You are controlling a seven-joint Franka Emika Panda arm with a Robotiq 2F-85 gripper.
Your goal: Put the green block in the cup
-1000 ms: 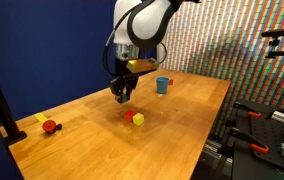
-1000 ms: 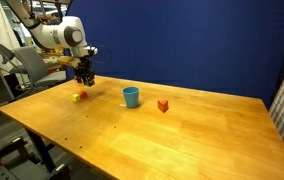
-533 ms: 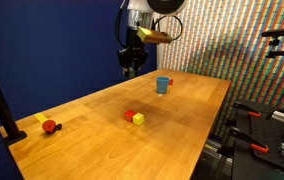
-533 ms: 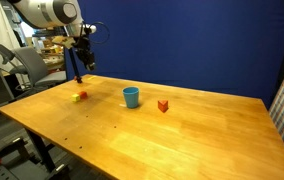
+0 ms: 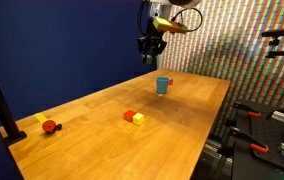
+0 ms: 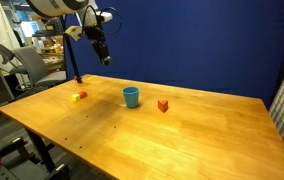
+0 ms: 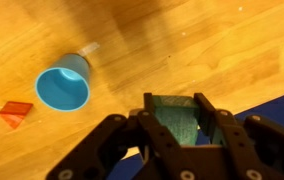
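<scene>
The robot's gripper should carry the block over the blue cup's opening (image 6: 131,90) (image 7: 62,89), go down and let go, because the cup's opening is below and to the left in the wrist view.
My gripper (image 7: 174,118) is shut on the green block (image 7: 175,120), which shows between the black fingers in the wrist view. The gripper hangs high above the table in both exterior views (image 5: 152,45) (image 6: 103,53); the block shows between the fingertips there. The blue cup (image 7: 64,85) stands upright and open on the wooden table, left of the gripper in the wrist view. It also shows in both exterior views (image 5: 163,85) (image 6: 131,96), below the gripper and off to one side.
A red cube touching a yellow cube (image 5: 133,117) (image 6: 79,96) lies mid-table. A red block (image 6: 163,104) (image 7: 15,113) lies beside the cup. A red and yellow object (image 5: 48,126) sits near the table's corner by a black stand (image 5: 12,131).
The gripper has risen from just above the table near the red and yellow cubes and swung toward the cup, carrying the green block.
</scene>
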